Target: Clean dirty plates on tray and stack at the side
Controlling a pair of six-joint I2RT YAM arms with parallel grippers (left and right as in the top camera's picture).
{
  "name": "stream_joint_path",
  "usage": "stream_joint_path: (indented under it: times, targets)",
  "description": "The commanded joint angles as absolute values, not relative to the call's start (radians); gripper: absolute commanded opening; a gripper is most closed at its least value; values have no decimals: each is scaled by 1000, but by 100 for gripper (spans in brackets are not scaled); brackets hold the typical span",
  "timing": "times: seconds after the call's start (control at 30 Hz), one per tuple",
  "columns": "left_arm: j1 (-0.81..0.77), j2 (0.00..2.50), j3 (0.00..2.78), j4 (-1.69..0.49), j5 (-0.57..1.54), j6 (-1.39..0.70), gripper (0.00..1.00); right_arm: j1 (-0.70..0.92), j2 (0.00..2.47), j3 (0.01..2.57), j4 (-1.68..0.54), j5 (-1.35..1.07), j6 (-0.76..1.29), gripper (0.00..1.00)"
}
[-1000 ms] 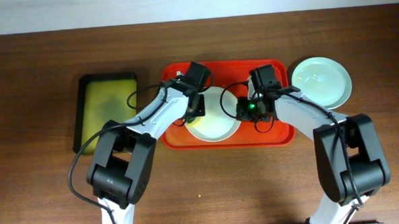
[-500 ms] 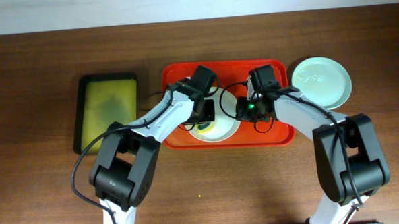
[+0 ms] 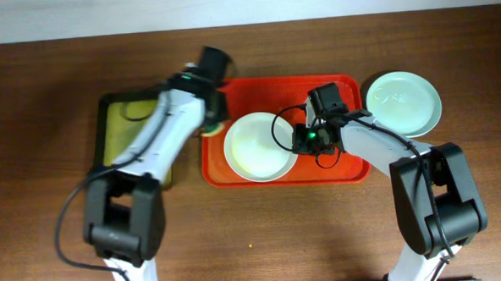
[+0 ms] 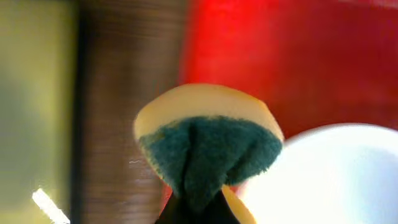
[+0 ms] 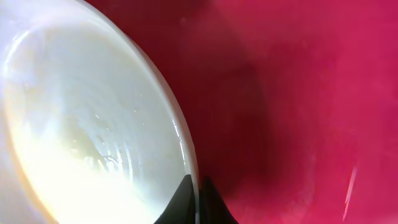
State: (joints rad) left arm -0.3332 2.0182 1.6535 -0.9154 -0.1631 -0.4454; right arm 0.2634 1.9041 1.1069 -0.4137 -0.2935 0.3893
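Observation:
I will move the sponge with my left gripper away from the red tray and down toward the yellow-green tray (image 3: 128,129) (image 4: 36,106), whose open surface is close beside the red tray.
A pale plate (image 3: 257,146) with a yellowish tint lies on the red-orange tray (image 3: 345,166). My right gripper (image 3: 298,139) is shut on its right rim; the right wrist view shows the fingertips pinching the rim (image 5: 198,194) of the plate (image 5: 81,124) over the tray (image 5: 298,112). My left gripper (image 3: 215,117) hovers at the tray's left edge, shut on a yellow sponge (image 4: 208,143) with a green scrub face. The plate's edge (image 4: 329,174) shows beside it. A mint-blue plate (image 3: 403,102) sits on the table right of the tray.
A smaller dark-rimmed yellow-green tray (image 3: 136,137) lies on the brown table left of the red tray, partly under my left arm. Whether the mint plate at the right is one plate or a stack cannot be told.
My left gripper has lifted the sponge off the plate and swung left to the tray's left edge. The plate now shows uncovered. My right gripper stays on the rim.

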Motion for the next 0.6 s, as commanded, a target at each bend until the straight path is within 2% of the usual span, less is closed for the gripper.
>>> stream_joint_path:
  times: [0.0, 0.1, 0.3, 0.33, 0.37, 0.4, 0.5, 0.53, 0.57]
  targets:
    - [-142, 1993, 1669, -975, -129, -459, 0, 255, 1926, 1098, -410, -251, 385, 4]
    - [-3, 1997, 1580, -934, -93, -459, 0, 255, 1926, 1098, -410, -251, 385, 4]
    - [59, 1997, 1440, -815, -101, -459, 0, 255, 1926, 1098, -411, -251, 385, 5]
    - [61, 1997, 1440, -815, -101, -459, 10, 255, 1926, 1098, -411, -251, 384, 4]
    - [62, 1996, 1441, -815, -101, -459, 28, 255, 1926, 1098, -414, -251, 373, 4]
    - [62, 1996, 1449, -816, -101, -458, 34, 255, 1926, 1098, -420, -251, 370, 4]
    - [62, 1943, 1521, -865, -101, -455, 35, 255, 1925, 1099, -427, -251, 370, 4]
    - [62, 1912, 1540, -881, -100, -455, 41, 255, 1925, 1102, -430, -251, 370, 4]
    - [62, 1854, 1545, -894, -101, -455, 73, 256, 1921, 1126, -467, -251, 341, 4]
